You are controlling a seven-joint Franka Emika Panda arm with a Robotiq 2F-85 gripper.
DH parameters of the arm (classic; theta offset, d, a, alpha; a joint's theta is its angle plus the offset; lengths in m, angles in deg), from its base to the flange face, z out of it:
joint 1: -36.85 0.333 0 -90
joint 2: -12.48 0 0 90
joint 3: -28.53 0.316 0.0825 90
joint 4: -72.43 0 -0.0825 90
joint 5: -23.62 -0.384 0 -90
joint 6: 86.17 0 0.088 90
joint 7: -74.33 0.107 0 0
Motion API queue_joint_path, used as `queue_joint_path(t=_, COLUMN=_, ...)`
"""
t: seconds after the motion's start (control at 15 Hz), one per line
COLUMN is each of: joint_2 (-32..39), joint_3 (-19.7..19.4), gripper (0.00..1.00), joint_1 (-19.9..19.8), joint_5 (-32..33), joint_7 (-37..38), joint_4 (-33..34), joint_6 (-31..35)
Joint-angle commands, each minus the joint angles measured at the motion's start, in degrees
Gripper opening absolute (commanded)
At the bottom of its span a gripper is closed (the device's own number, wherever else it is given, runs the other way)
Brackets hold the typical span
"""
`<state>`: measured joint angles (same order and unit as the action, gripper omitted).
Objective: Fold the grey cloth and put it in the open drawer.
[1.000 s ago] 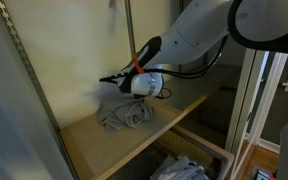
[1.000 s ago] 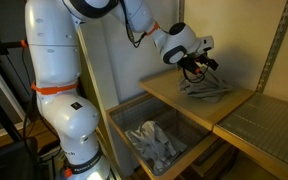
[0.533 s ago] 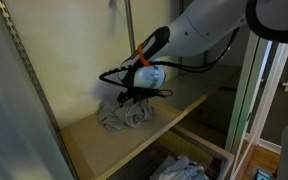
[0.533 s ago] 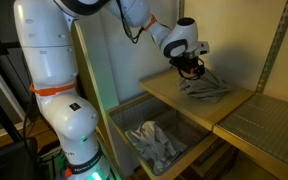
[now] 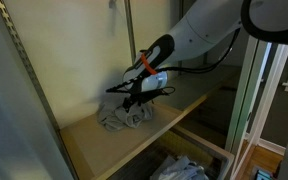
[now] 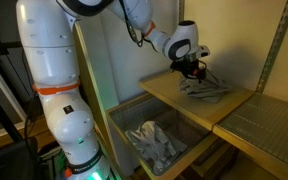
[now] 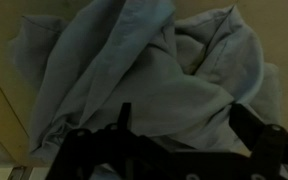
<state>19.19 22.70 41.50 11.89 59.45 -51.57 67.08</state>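
Observation:
My gripper is above the grey cloth [image 6: 193,89] [image 7: 188,112], but the part to grip doesn't lie between its spread fingers yet. It should move towards the drawer and down onto the cloth next with its fingers open.
The grey cloth [image 5: 122,117] lies crumpled on the wooden shelf [image 5: 94,140], near the back wall; it also shows in an exterior view [image 6: 206,89]. My gripper [image 5: 136,100] hangs right over its top, fingers pointing down. In the wrist view the cloth [image 7: 144,70] fills the frame and my gripper [image 7: 184,125] is open, its two dark fingers spread wide on either side of a fold. Nothing is held. The open drawer [image 6: 124,115] is below the shelf's front edge and holds a pale crumpled cloth [image 6: 156,142].
A metal upright post [image 5: 130,40] stands behind the cloth. A second shelf section with a grid mat [image 6: 259,125] lies beside the wooden one. The shelf frame [image 5: 24,70] borders the near side.
My gripper has turned from lying sideways to pointing down and has dropped closer onto the top of the cloth. The cloth has not moved.

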Motion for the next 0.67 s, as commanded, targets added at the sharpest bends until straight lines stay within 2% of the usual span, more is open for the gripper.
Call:
queue_joint_path(t=0.0, joint_2=1.58, joint_3=3.31, gripper=1.00, joint_1=-2.51, joint_5=0.99, joint_7=1.09, joint_4=-1.98, joint_6=5.84)
queue_joint_path(t=0.07, joint_2=2.06, joint_3=3.91, gripper=1.00, joint_1=-2.82, joint_5=0.81, joint_7=1.17, joint_4=-2.44, joint_6=7.15)
queue_joint_path(t=0.2, joint_2=4.08, joint_3=4.81, gripper=1.00, joint_1=-3.06, joint_5=1.58, joint_7=1.57, joint_4=-4.06, joint_6=15.09)
queue_joint_path(t=0.27, joint_2=5.09, joint_3=3.16, gripper=1.00, joint_1=-1.10, joint_5=0.41, joint_7=0.72, joint_4=-4.68, joint_6=18.64)
queue_joint_path(t=0.6, joint_2=11.15, joint_3=4.10, gripper=1.00, joint_1=-0.48, joint_5=0.13, joint_7=-0.39, joint_4=-7.16, joint_6=36.46)
